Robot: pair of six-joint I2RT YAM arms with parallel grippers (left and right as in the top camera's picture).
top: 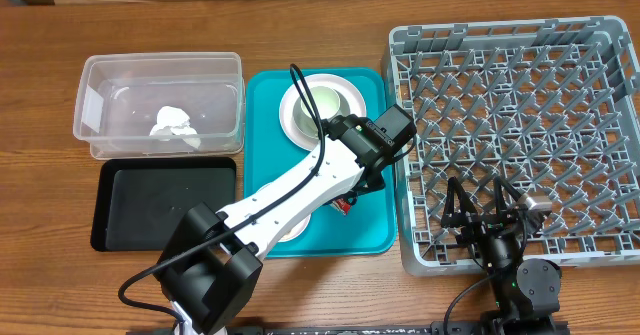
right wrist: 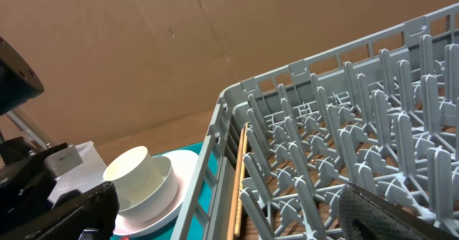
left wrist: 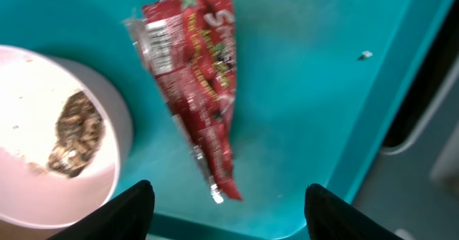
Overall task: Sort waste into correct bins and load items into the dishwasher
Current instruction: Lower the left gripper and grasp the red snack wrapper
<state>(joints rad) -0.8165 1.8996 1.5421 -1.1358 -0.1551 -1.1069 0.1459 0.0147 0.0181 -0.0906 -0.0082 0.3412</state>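
Note:
The wrapper's narrow tip is below my left gripper, between its open fingers, so my left gripper should move down onto it, easing back.
A red snack wrapper lies on the teal tray, next to a white bowl holding food scraps. My left gripper is open and empty just above the wrapper's lower tip. In the overhead view the left gripper hangs over the tray's right side and only a bit of the wrapper shows. A white cup on a white plate sits at the tray's far end. My right gripper is open and empty over the front left of the grey dish rack. A wooden chopstick lies in the rack.
A clear bin with crumpled white paper stands at the back left. A black tray lies in front of it. The teal tray butts against the rack's left wall.

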